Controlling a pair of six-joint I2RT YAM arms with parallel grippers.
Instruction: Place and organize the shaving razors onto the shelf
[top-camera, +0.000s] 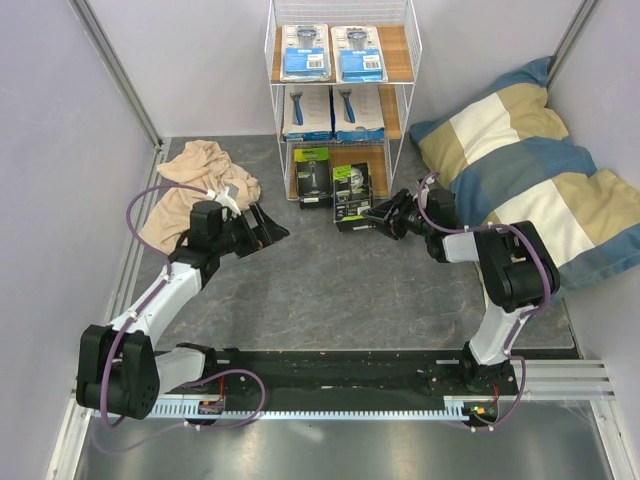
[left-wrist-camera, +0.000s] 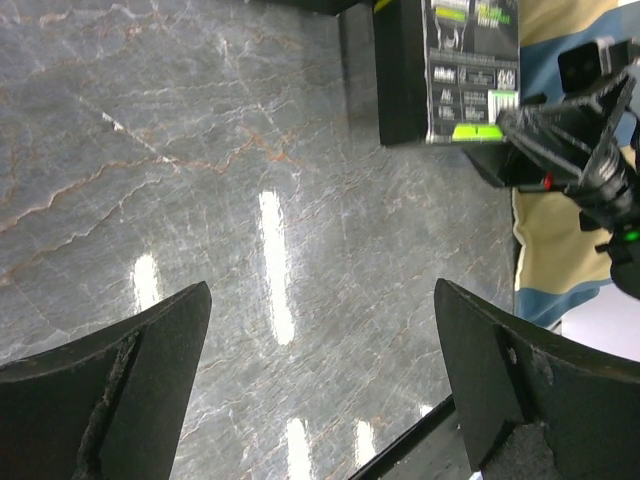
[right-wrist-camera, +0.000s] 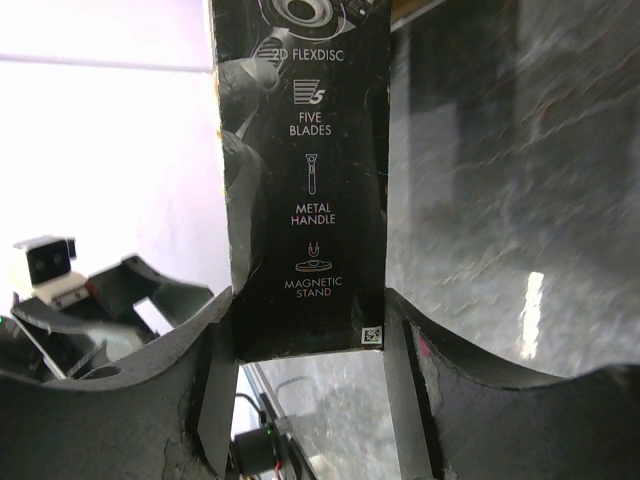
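Observation:
My right gripper pushes its box, still jutting past the neighboring one, outward onto the open space of the shelf's bottom board next and releases it.
The white wire shelf (top-camera: 415, 60) holds two white-and-blue blister cards (top-camera: 305, 52) on its top board, two white packs with blue razors (top-camera: 308, 112) on the middle board, and a black-and-green box (top-camera: 313, 177) on the bottom board. My right gripper (top-camera: 374, 216) is shut on the second black-and-green box (top-camera: 352, 197), holding it at the front of the bottom board; its side shows between the fingers in the right wrist view (right-wrist-camera: 305, 180) and in the left wrist view (left-wrist-camera: 450, 70). My left gripper (top-camera: 272, 228) is open and empty above the table.
A tan cloth (top-camera: 195, 180) lies left of the shelf, behind my left arm. A blue, cream and tan striped pillow (top-camera: 540, 170) fills the right side. Grey walls close in the left and back sides.

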